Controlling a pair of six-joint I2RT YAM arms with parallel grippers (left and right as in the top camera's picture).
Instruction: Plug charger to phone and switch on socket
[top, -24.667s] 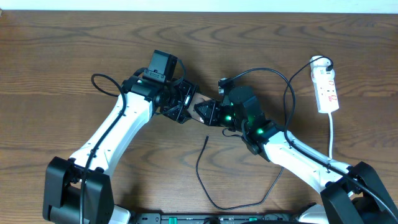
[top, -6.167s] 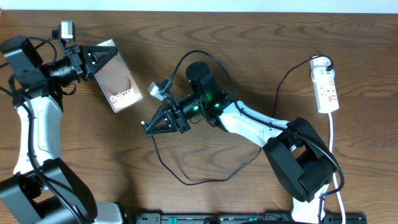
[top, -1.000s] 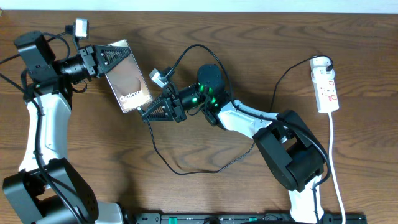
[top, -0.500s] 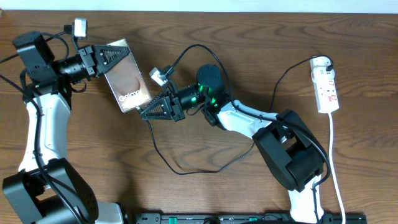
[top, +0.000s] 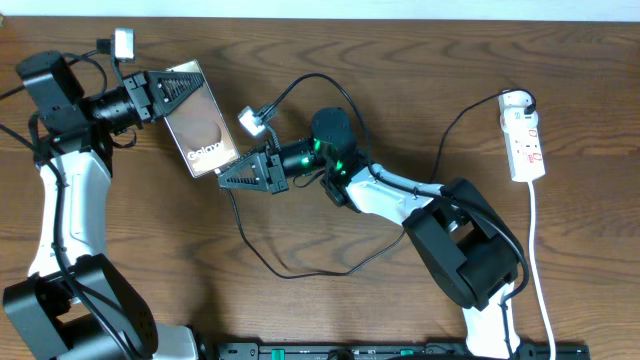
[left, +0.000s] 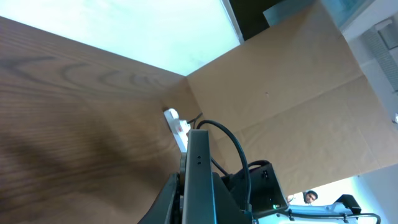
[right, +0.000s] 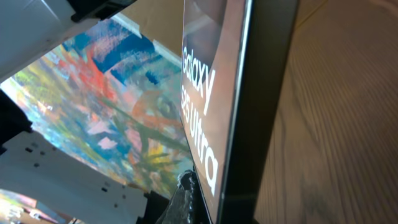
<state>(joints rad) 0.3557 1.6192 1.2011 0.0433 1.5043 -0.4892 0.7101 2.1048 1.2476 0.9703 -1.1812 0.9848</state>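
Note:
The charger plug swings with my right gripper away from the phone (top: 201, 121) toward the socket next. It then goes down and is released on the open wood tabletop between them.
My left gripper (top: 183, 92) is shut on the phone (top: 201, 121), holding it above the table with its bronze "Galaxy" face up. In the left wrist view the phone (left: 198, 163) stands edge-on between my fingers (left: 169, 194). My right gripper (top: 223, 183) is shut on the charger (top: 262, 262), whose thin black cable loops down across the table. Its tips sit right at the phone's lower end. The right wrist view is filled by the phone (right: 208, 93) at close range; the plug tip is hidden, so I cannot tell whether it is in the port. The socket (top: 527, 142) lies far right.
The socket's white cord (top: 538, 250) runs down the right side of the table. The charger cable sweeps from the table's middle up to the socket's top end (top: 516, 100). A cardboard wall (left: 292, 93) stands beyond the table in the left wrist view.
My right gripper has slid well left and up, closing on the phone's lower end. My left gripper and the phone shifted well left and up.

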